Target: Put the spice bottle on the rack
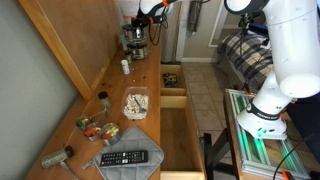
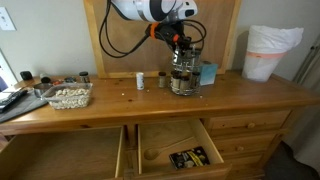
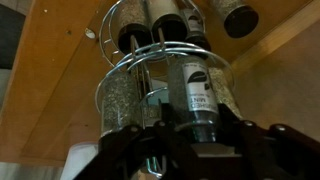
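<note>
The spice bottle already reaches inside the rack's wire ring. My gripper will move down slightly toward that ring next and open its fingers to let go of the bottle.
The rack (image 2: 181, 72) is a small round silver wire rack with several little jars, standing at the back of the wooden dresser top; it also shows in an exterior view (image 1: 135, 38) and fills the wrist view (image 3: 165, 60). My gripper (image 3: 195, 130) is shut on the spice bottle (image 3: 196, 95), a clear bottle with a white label and dark cap. The bottle lies against the rack's upper tier. In both exterior views the gripper (image 2: 180, 42) sits right above the rack, and the bottle is hidden there.
A small white bottle (image 2: 140, 79) and a dark jar (image 2: 161, 79) stand beside the rack. A blue box (image 2: 208, 72) is next to it. A tray of snacks (image 2: 68, 95), a remote (image 1: 124, 158) and open drawers (image 2: 180, 150) lie nearby.
</note>
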### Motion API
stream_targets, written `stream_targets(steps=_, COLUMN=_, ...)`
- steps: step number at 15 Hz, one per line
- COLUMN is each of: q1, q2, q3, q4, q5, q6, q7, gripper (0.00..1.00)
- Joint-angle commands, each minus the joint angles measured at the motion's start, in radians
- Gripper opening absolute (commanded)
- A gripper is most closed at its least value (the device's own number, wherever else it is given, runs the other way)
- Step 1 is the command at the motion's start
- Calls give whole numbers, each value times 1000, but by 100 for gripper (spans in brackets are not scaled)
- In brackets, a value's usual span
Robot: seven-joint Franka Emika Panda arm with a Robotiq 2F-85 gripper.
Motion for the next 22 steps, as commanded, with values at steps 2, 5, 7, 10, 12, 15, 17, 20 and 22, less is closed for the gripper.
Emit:
stream_targets(steps=2, q1=-10, q2=25, q3=12, q4=52, q5=22, q6=-40, q7=15, gripper=23)
stream_targets(steps=5, q1=-10, q2=31, q3=11, q4=52, q5=21, q6=-37, q7=17, gripper=23)
stream_targets(steps=7, q1=-9, q2=36, q3=10, q4=52, q5=18, q6=-34, q7=16, gripper=23)
stream_targets(steps=10, q1=-10, q2=47, q3=12, q4=53, q5=18, q6=-22, q7=10, gripper=23)
stream_targets(steps=12, q1=-11, q2=56, q3=16, q4=54, q5=20, q6=-1, q7=6, gripper=23)
stream_targets(steps=15, q1=-10, q2=66, q3=22, q4=62, q5=19, q6=15, q7=-3, gripper=23)
stream_targets(steps=17, q1=-11, q2=65, q3=28, q4=62, q5=19, q6=13, q7=-11, gripper=71)
stream_targets(steps=20, q1=-8, q2=57, q3=27, q4=63, q5=8, q6=1, q7=-20, gripper=88)
stream_targets(steps=22, q1=4, q2=48, q3=11, q4=62, q5=-10, q6=-19, q7=-8, gripper=99)
